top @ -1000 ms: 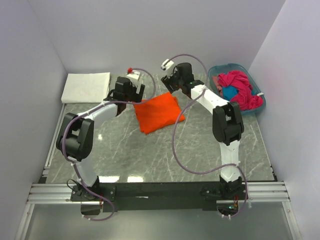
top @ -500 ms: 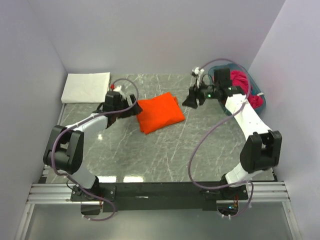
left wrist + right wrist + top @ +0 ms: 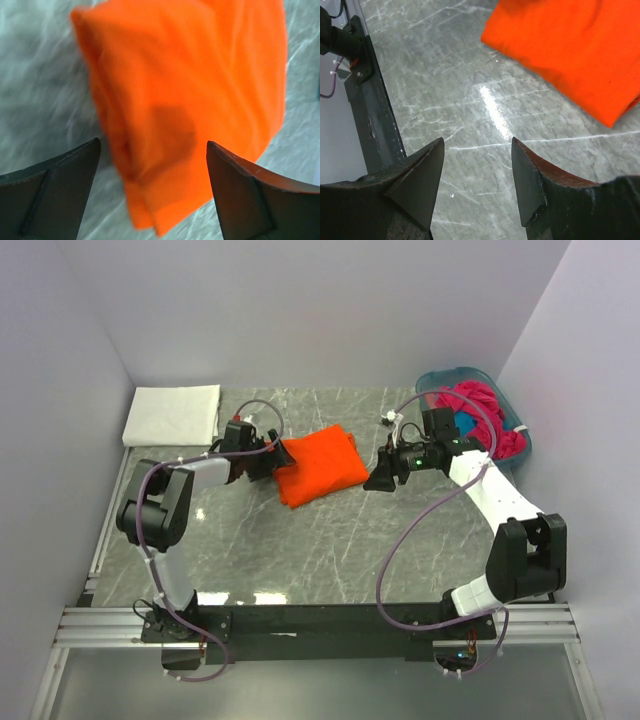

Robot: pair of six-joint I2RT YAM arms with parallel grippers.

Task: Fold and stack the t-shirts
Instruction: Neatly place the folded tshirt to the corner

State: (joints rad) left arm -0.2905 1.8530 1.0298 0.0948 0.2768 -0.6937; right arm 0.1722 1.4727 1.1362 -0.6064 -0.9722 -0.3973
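The left gripper moves outward and down onto the orange t-shirt's edge (image 3: pixel 282 476) (image 3: pixel 116 102) nearest the white t-shirt next, since that edge already runs between its spread fingers.
A bright orange t-shirt (image 3: pixel 320 465) lies folded in the middle of the table and also shows in the left wrist view (image 3: pixel 200 85) and the right wrist view (image 3: pixel 575 50). My left gripper (image 3: pixel 272 456) is low at its left edge, open, with a corner of the cloth showing between the left gripper's spread jaws (image 3: pixel 152 150). My right gripper (image 3: pixel 380 480) hangs just right of the shirt, open over bare table (image 3: pixel 477 145). A white t-shirt (image 3: pixel 172 412) lies folded at the back left. Magenta (image 3: pixel 488 410) and blue (image 3: pixel 462 426) t-shirts sit crumpled in the basket.
The teal plastic basket (image 3: pixel 437 378) stands at the back right against the wall. Grey walls close in the table on three sides. The black base rail (image 3: pixel 320 620) runs along the near edge and shows in the right wrist view (image 3: pixel 370 125).
My right arm swung from behind the orange shirt round to its right side and rose a little. My left gripper slid closer to the shirt's left edge.
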